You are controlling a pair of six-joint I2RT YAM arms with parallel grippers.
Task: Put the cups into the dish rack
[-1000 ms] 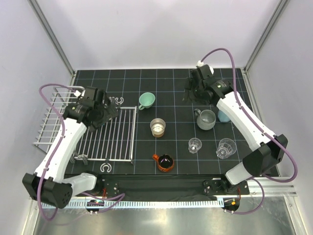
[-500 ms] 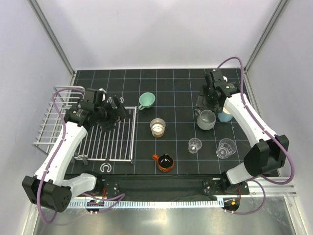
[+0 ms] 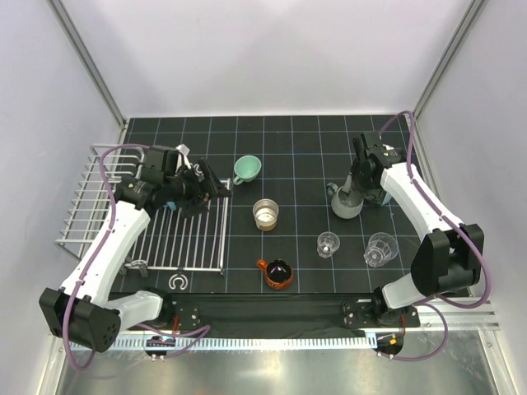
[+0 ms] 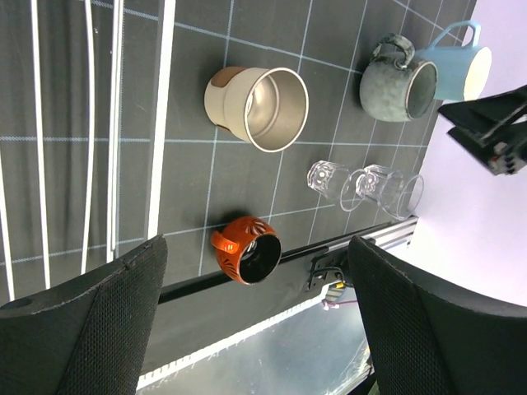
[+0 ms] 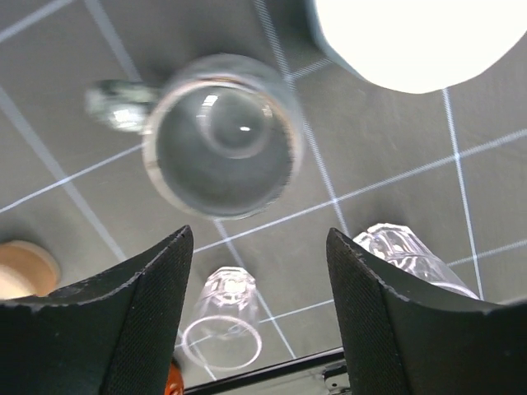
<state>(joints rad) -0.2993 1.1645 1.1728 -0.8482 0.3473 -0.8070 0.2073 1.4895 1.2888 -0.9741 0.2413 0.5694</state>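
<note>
I will next lower my right gripper onto the grey mug's rim on the side away from its handle [image 3: 359,200] [image 5: 291,156], because the opening of the mug faces up and lets one finger in.
The dish rack [image 3: 86,216] stands at the left, with its flat slatted part [image 3: 191,239] toward the middle. My left gripper [image 3: 211,186] hangs open and empty over the slats' far right corner, and its view [image 4: 255,329] looks down on the cups. The mint green cup [image 3: 245,169], steel cup [image 3: 265,214], orange cup [image 3: 277,271] and two clear cups [image 3: 328,243] [image 3: 380,249] sit on the mat. My right gripper [image 3: 356,186] hovers open just above the grey mug [image 5: 222,136]. The blue mug [image 5: 420,41] stands right beside it.
The black gridded mat [image 3: 288,140] ends at a metal rail [image 3: 329,333] along the near side. Grey walls and slanted frame posts [image 3: 90,74] close in the left, back and right. Cables loop off both arms.
My left gripper swung right, from over the rack to its right edge. My right gripper came forward from the back of the mat to above the grey mug.
</note>
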